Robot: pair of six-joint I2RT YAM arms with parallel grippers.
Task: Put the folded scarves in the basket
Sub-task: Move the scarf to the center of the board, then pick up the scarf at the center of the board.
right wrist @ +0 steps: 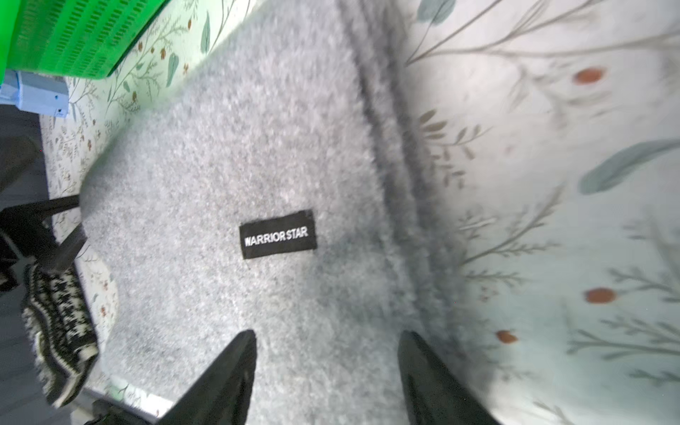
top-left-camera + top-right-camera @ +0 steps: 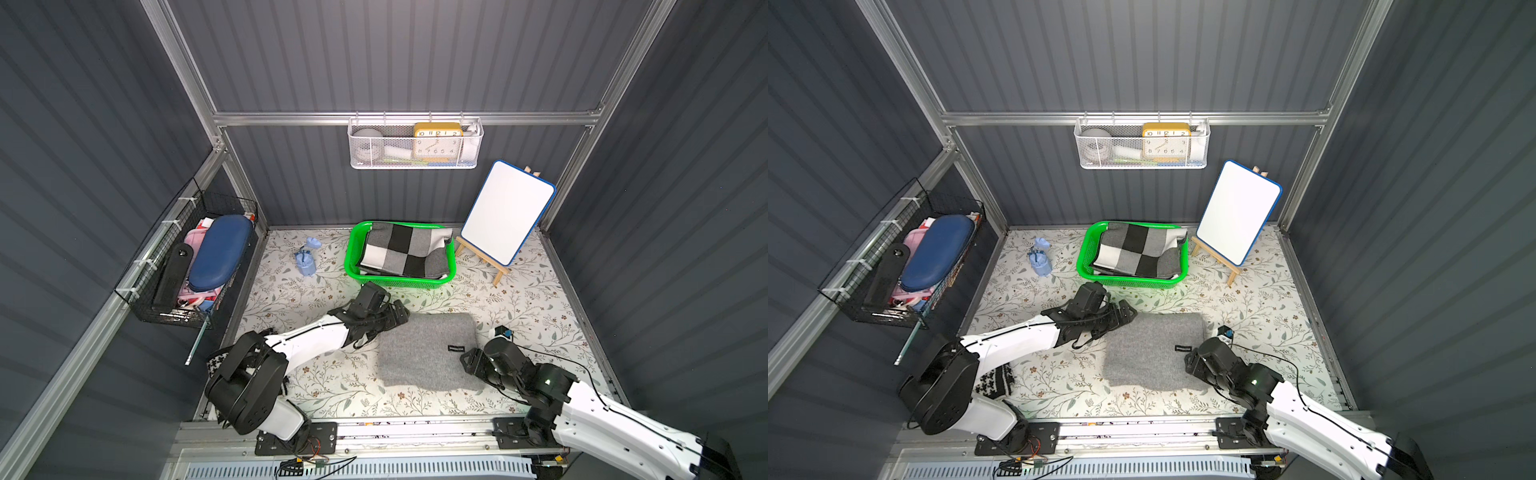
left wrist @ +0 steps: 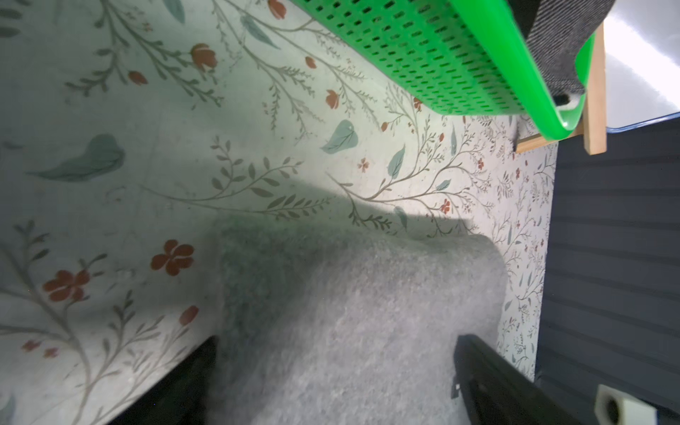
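My left gripper should go down and back to the middle of the scarf's side edge (image 2: 381, 349), which lies below and back from it, opposite my right gripper.
The folded scarf (image 2: 428, 353) (image 2: 1150, 353) is plain grey with a small black label and lies flat on the floral table, nearer the front than the basket. The green perforated basket (image 2: 351, 257) (image 2: 1084, 257) (image 3: 423, 48) stands at the back and holds a checked grey, black and white cloth (image 2: 405, 249). My left gripper (image 2: 395, 316) (image 3: 336, 342) is open wide at the scarf's far left corner, a finger on each side of the fabric (image 3: 349, 294). My right gripper (image 2: 467, 359) (image 1: 327, 333) is open at the scarf's right edge (image 1: 239, 165), near the label.
A whiteboard on a wooden easel (image 2: 507, 212) stands right of the basket. A small light-blue object (image 2: 305, 259) lies to the basket's left. A black wire basket (image 2: 195, 266) hangs on the left wall, a white mesh basket (image 2: 415, 143) on the back wall. A black-and-white knit piece (image 2: 994, 380) lies by the left arm's base.
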